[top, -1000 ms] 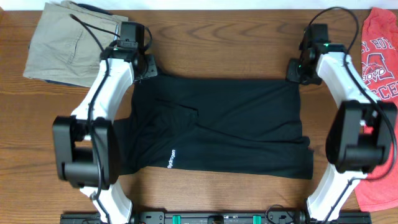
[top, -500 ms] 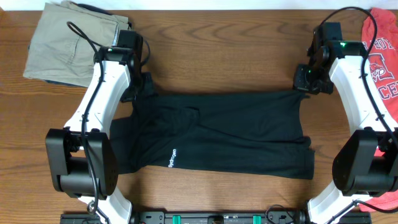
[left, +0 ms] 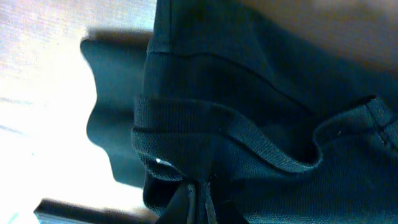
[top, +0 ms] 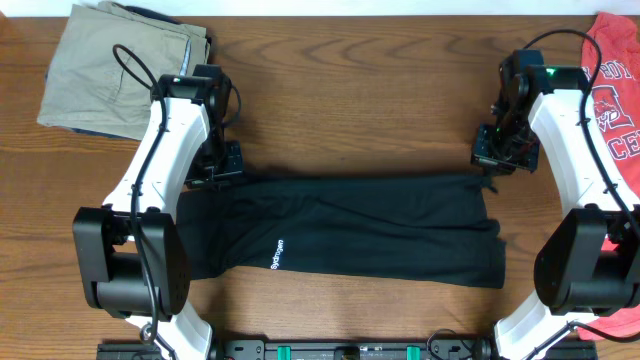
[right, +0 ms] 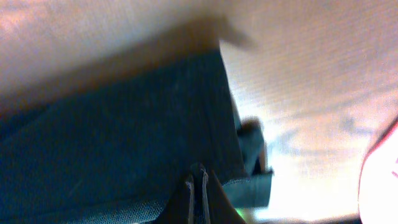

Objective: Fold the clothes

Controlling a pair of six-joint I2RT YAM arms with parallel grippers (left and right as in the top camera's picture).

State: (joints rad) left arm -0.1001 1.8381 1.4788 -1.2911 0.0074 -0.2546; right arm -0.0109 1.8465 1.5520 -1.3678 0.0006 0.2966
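The left gripper will next lower the black shirt's pinched corner onto the shirt's lower layer (top: 222, 212) and open to let it go, as that cloth is below the fingers.
A black T-shirt (top: 350, 228) with small white lettering lies across the near middle of the wooden table, its far half doubled over toward me. My left gripper (top: 222, 168) is shut on the shirt's far left corner; the left wrist view shows the jaws (left: 198, 196) pinching the ribbed black fabric (left: 261, 93). My right gripper (top: 492, 165) is shut on the far right corner; the right wrist view shows its jaws (right: 199, 180) closed on the black cloth (right: 124, 137).
Folded khaki trousers (top: 115, 65) lie at the far left corner. A red printed T-shirt (top: 612, 130) hangs along the right edge. Bare wood (top: 360, 90) lies beyond the black shirt.
Both grippers have drawn the shirt's far edge toward me, folding the shirt over itself. The shirt now spans a narrower band.
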